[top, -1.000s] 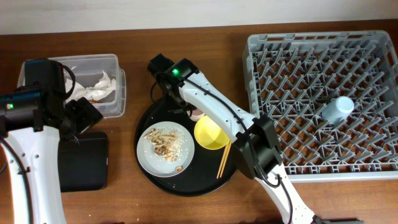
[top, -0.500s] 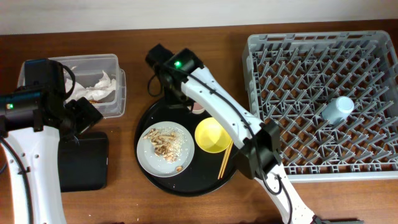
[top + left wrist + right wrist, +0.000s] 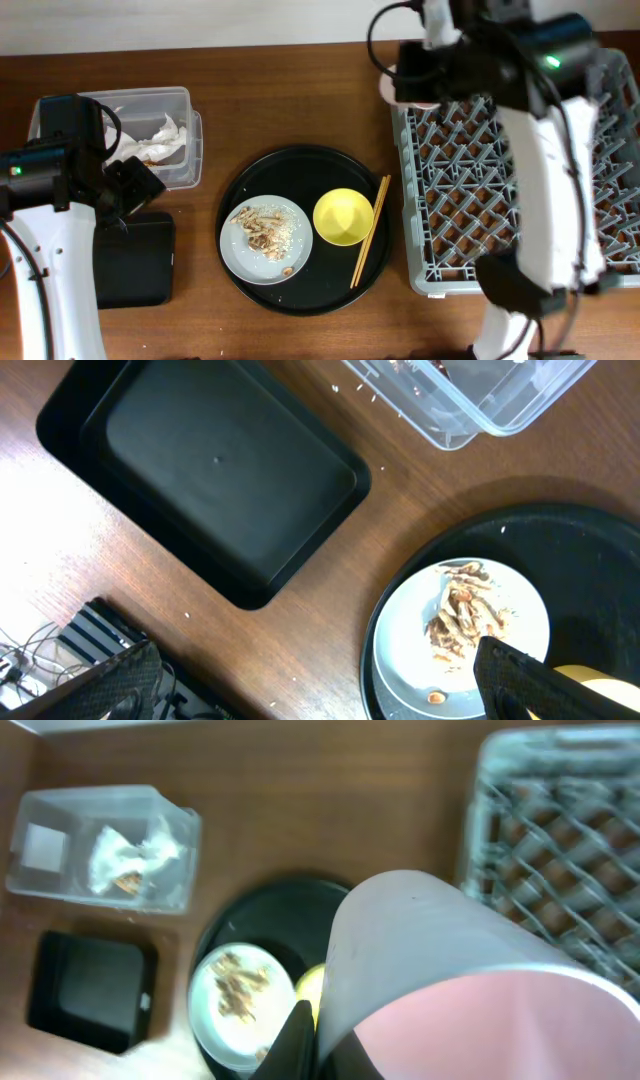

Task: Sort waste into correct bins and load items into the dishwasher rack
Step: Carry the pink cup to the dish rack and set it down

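My right gripper holds the pink cup (image 3: pixel 398 86) and will next move back and down with a tilt onto the rack's wires nearest the chopsticks to release it, because that section of the rack is empty.
My right gripper (image 3: pixel 425 78) is raised high over the far left corner of the grey dishwasher rack (image 3: pixel 450 200) and is shut on the small pink cup (image 3: pixel 398 86). The cup fills the right wrist view (image 3: pixel 450 980), with the gripper (image 3: pixel 330 1045) at its rim. The grey-white plate (image 3: pixel 265 238) carries beige food scraps (image 3: pixel 258 228). The yellow bowl (image 3: pixel 342 216) and the chopsticks (image 3: pixel 369 230) lie beside it. The clear tub (image 3: pixel 150 135) holds white tissue (image 3: pixel 165 132). My left gripper (image 3: pixel 135 185) is open and empty over the shallow black tray (image 3: pixel 135 265). The light-blue cup is hidden.
The plate, bowl and chopsticks lie on a large round black tray (image 3: pixel 300 165) in the middle of the wooden table. My raised right arm (image 3: pixel 550 170) covers much of the rack in the overhead view. The left wrist view shows the shallow black tray (image 3: pixel 215 470) and the plate (image 3: pixel 465 625).
My right arm has lifted off the round tray with the pink cup and swung up and right to the rack's far left corner. The chopsticks shifted slightly. The left arm has not moved.
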You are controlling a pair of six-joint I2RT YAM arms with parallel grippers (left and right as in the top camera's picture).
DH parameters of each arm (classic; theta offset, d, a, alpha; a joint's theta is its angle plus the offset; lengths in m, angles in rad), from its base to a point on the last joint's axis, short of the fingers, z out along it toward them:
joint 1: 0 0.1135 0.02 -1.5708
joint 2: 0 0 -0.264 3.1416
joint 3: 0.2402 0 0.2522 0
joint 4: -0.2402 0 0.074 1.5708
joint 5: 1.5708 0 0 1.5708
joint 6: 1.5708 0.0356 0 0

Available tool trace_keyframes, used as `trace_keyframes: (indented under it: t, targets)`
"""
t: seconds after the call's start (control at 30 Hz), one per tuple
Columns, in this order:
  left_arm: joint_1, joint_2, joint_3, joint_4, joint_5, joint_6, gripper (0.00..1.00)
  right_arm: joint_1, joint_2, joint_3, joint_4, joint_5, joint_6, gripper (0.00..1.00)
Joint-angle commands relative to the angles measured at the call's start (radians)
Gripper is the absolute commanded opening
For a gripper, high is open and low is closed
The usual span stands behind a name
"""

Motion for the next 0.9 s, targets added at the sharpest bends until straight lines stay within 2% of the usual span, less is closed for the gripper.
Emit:
trace_keyframes:
  t: [0.0,0.13,0.23,0.4,0.47,0.53,0.6,0.73,0.87]
  targets:
    - [0.004,-0.004,0.007,-0.001,-0.011,-0.010,0.99,-0.012,-0.136,-0.246,-0.006,0.206,-0.021,0.04]
    - [0.004,-0.004,0.007,-0.001,-0.011,-0.010,0.99,-0.121,-0.177,-0.425,-0.003,0.207,-0.017,0.04]
    - [0.004,-0.004,0.007,-0.001,-0.011,-0.010,0.99,-0.275,-0.174,-0.516,0.022,0.126,-0.029,0.04]
    - [0.004,-0.004,0.007,-0.001,-0.011,-0.010,0.99,-0.588,-0.173,-0.660,0.070,-0.448,-0.345,0.04]
    - [0.004,-0.004,0.007,-0.001,-0.011,-0.010,0.99,-0.711,-0.171,-0.790,0.075,-0.737,-0.543,0.04]
    - [0.004,-0.004,0.007,-0.001,-0.011,-0.010,0.99,-0.780,-0.171,-0.924,0.079,-0.948,-0.744,0.04]
    - [0.004,-0.004,0.007,-0.001,-0.011,-0.010,0.99,-0.816,-0.169,-1.049,0.118,-1.052,-0.821,0.04]
    - [0.004,-0.004,0.007,-0.001,-0.011,-0.010,0.99,-0.826,-0.153,-1.295,0.349,-1.244,-0.822,0.04]
    - [0.004,-0.004,0.007,-0.001,-0.011,-0.010,0.99,-0.824,-0.057,-1.367,0.400,-1.291,-0.822,0.03]
